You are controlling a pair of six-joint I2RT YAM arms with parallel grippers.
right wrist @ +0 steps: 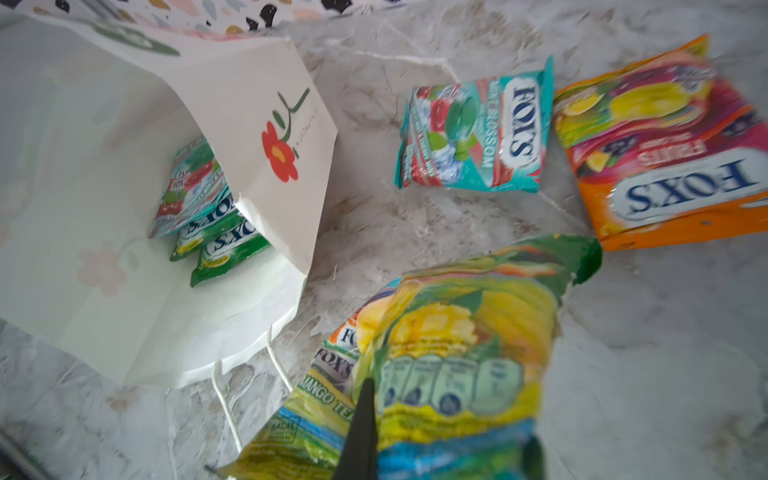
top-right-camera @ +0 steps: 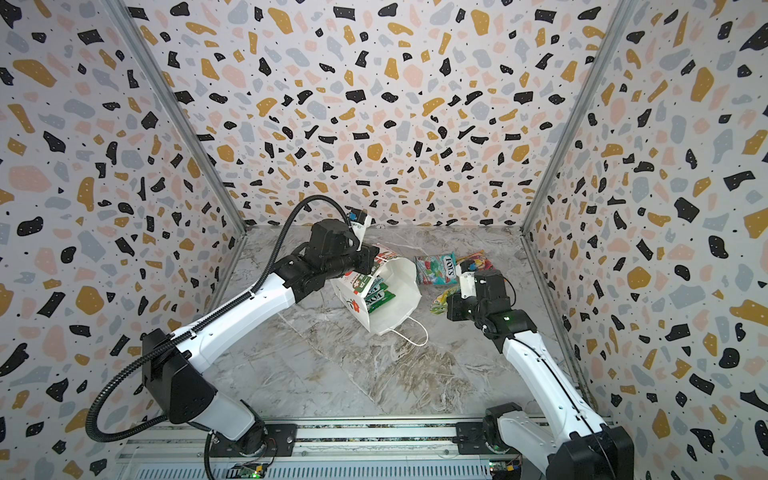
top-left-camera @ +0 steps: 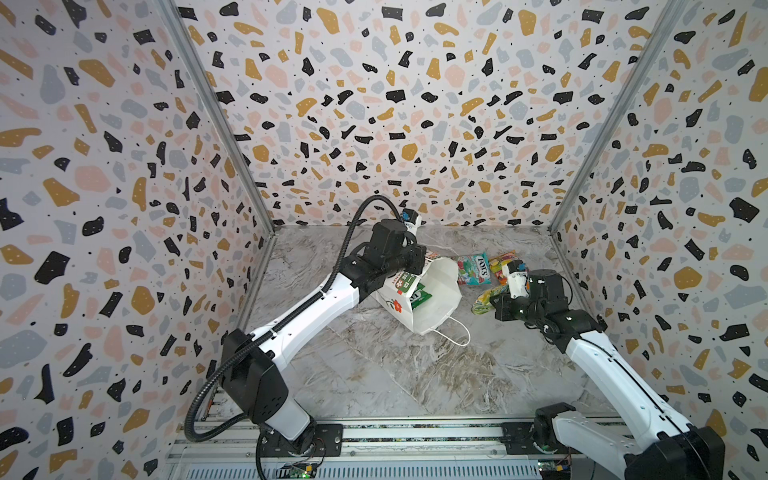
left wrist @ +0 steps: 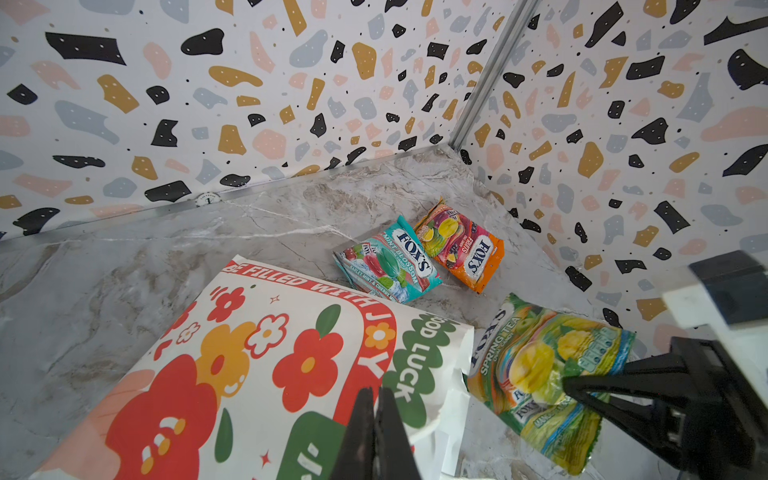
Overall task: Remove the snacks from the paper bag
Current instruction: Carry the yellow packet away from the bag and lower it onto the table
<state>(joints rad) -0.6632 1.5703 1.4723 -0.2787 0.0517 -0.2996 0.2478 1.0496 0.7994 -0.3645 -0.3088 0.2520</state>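
Observation:
My right gripper is above bare marble beside the bag's opening. Next, it should go down toward the bag and release the green-yellow packet clear of the teal one.
The white paper bag lies on its side with its mouth toward the front. Its red flowers show in the left wrist view. My left gripper is shut on the upper rim of the bag's mouth. Three snacks lie inside the mouth, one teal-red and two green. My right gripper is shut on a green-yellow packet, just right of the bag. A teal packet and an orange packet lie flat on the marble behind it.
The bag's cord handle trails on the marble floor in front of the mouth. Terrazzo-patterned walls close the back and both sides. The right wall stands close to my right arm. A rail carrying both arm bases runs along the front.

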